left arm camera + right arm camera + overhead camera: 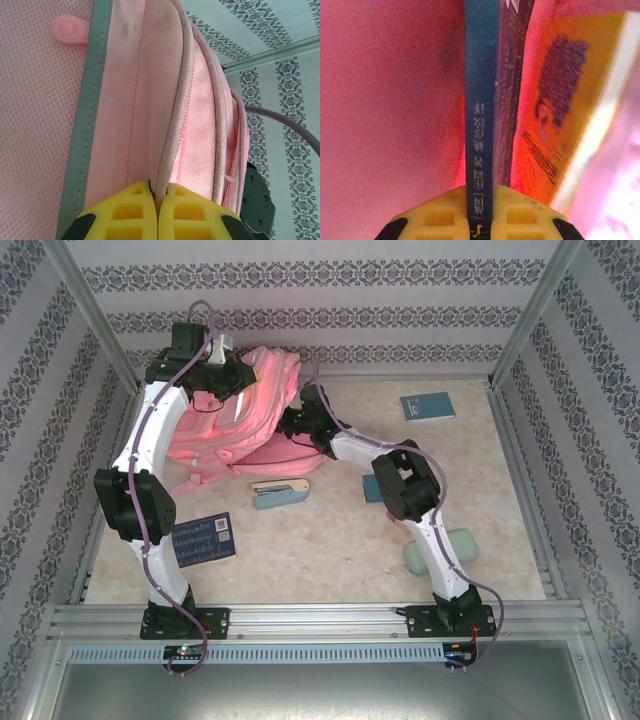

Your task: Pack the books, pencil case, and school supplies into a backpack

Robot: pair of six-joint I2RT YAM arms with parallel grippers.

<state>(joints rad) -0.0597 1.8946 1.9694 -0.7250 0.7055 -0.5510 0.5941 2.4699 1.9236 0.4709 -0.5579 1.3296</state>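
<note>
The backpack's pink inside lies ahead of my right gripper's fingers, and other books stand there too. My right gripper will push deeper into it next and then release the book's spine.
The pink backpack (pixel 240 415) lies at the back left of the table, its mouth facing right. My left gripper (pixel 157 197) is shut on a piped edge of the backpack (pixel 150 100), and stands at the bag's top (pixel 228 375). My right gripper (pixel 480 200) reaches into the bag's mouth (pixel 293 422), shut on the spine of a dark blue book (pixel 480 125). Inside, beside it, stand another dark book (pixel 512 75) and a yellow book (pixel 570 100). On the table lie a navy book (pixel 205 537), a teal book (pixel 427 405) and a mint pencil case (pixel 462 545), partly under the right arm.
A pale blue and pink stapler-like item (pixel 280 493) lies just in front of the backpack. A small teal pad (pixel 372 490) peeks out under the right arm. Metal frame posts and patterned walls close in the table on three sides.
</note>
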